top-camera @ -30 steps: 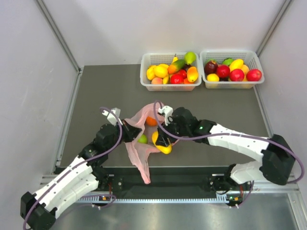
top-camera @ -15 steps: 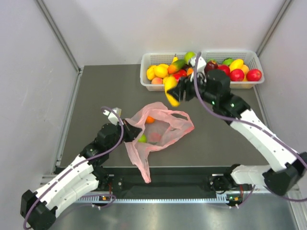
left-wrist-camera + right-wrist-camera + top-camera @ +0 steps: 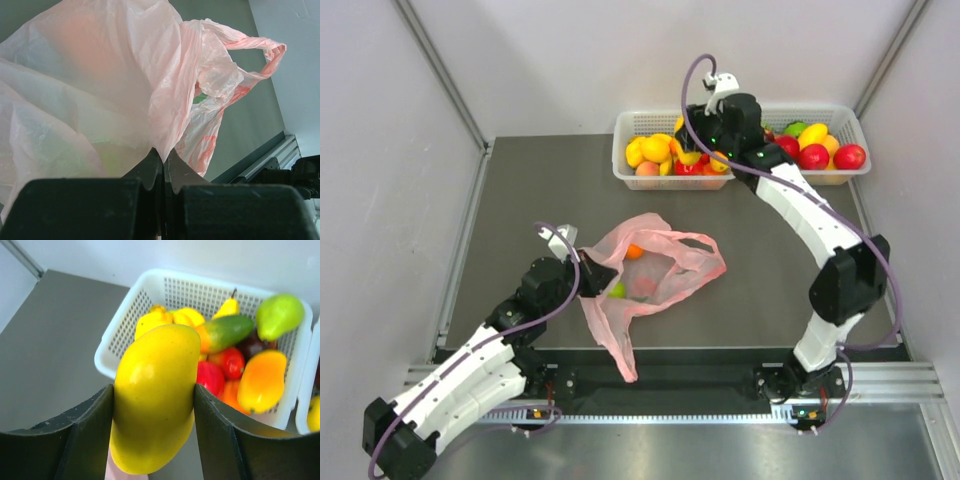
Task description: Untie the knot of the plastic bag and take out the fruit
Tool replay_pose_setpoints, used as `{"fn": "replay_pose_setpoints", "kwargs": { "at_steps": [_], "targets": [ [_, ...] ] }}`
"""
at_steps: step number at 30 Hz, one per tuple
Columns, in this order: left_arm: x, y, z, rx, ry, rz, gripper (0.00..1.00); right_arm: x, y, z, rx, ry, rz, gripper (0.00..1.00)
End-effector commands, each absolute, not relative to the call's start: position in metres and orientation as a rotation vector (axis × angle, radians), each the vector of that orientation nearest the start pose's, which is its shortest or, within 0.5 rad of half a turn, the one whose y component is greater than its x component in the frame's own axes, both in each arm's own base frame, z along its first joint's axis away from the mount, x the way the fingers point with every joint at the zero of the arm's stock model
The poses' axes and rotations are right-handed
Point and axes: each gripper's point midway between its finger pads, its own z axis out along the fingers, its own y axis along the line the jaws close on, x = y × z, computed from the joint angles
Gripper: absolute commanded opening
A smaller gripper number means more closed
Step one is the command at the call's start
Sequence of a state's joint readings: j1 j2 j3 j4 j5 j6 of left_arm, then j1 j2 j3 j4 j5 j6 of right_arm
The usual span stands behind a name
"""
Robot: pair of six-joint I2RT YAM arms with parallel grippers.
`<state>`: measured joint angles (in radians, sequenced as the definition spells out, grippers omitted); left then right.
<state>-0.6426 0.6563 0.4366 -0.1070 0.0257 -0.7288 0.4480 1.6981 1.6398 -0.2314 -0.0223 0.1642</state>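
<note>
My right gripper should go outward and down over the fruit inside the white basket and open, as the yellow mango [image 3: 155,395] hangs above the basket's near edge.
The pink plastic bag [image 3: 665,275] lies open on the dark table, its handle loops apart; no knot shows. Inside it I see an orange fruit [image 3: 634,251], a green fruit [image 3: 617,290] and a faint peach-coloured one [image 3: 645,287]. My left gripper [image 3: 592,272] is shut on the bag's left edge; in the left wrist view the film [image 3: 115,75] is pinched between the closed fingertips of the gripper [image 3: 163,157]. My right gripper [image 3: 703,150] is shut on a yellow mango [image 3: 155,395] and holds it above the near edge of the left white basket [image 3: 125,325].
Two white baskets stand at the back of the table, the left one [image 3: 620,160] and the right one [image 3: 855,125], both full of mixed toy fruit. White walls enclose the table on three sides. A metal rail runs along the near edge.
My right gripper lifted the yellow mango out of the bag and carried it back to above the left basket. The left gripper kept its hold on the bag and stayed put.
</note>
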Motion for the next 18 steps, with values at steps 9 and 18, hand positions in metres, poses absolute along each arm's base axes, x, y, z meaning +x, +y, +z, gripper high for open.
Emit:
{"fn": "replay_pose_setpoints", "kwargs": {
  "at_steps": [9, 18],
  "targets": [
    [0.207, -0.209, 0.213, 0.044, 1.893, -1.019, 0.0, 0.587, 0.238, 0.298, -0.206, 1.813, 0.284, 0.0],
    [0.206, -0.207, 0.219, 0.045, 1.888, -1.013, 0.0, 0.651, 0.241, 0.275, -0.108, 1.74, 0.262, 0.06]
  ]
}}
